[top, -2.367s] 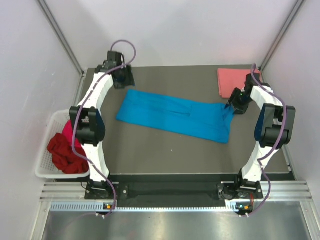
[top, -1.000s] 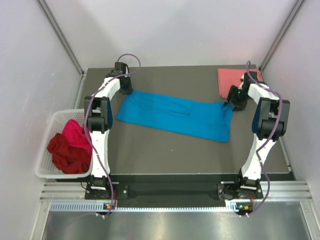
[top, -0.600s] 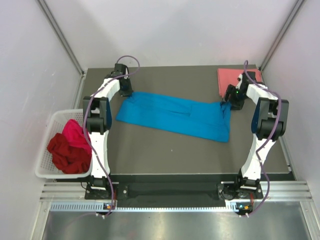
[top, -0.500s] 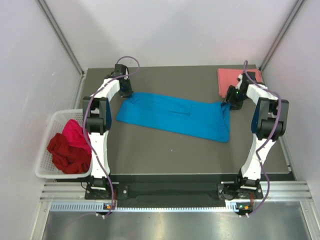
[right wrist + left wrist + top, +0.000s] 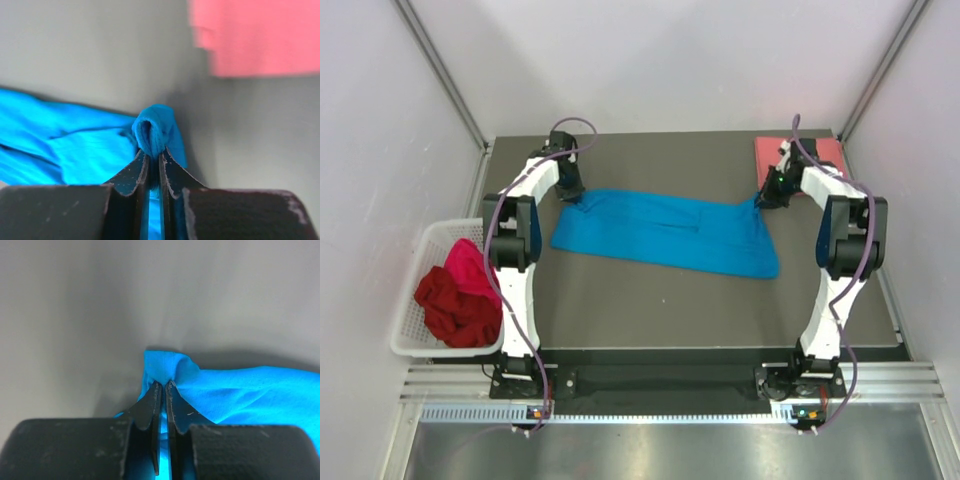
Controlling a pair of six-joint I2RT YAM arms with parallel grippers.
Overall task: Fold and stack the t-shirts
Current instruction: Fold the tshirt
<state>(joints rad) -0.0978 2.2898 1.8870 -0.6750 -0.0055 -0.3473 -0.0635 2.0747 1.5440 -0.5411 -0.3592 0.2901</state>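
My right gripper next drags its blue t-shirt corner outward from the salmon pink t-shirt onto bare tabletop by the back wall, then releases it, as the blue t-shirt lies crosswise.
A bright blue t-shirt lies folded lengthwise across the middle of the table. My left gripper is shut on its far left corner, the cloth bunched between the tips. At the other end my right gripper is shut on the far right corner, which loops up out of the jaws. A folded salmon pink t-shirt rests at the far right corner of the table, also seen in the right wrist view. A dark red t-shirt and a magenta t-shirt sit crumpled in the basket.
A white lattice basket stands on the table's left side. The dark table is bounded by white walls at the back and sides, with metal rails along the near edge.
Both arms have moved onto the blue shirt's far corners. The right gripper has shut on its corner. The shirt's far edge has drawn slightly inward and up at both ends.
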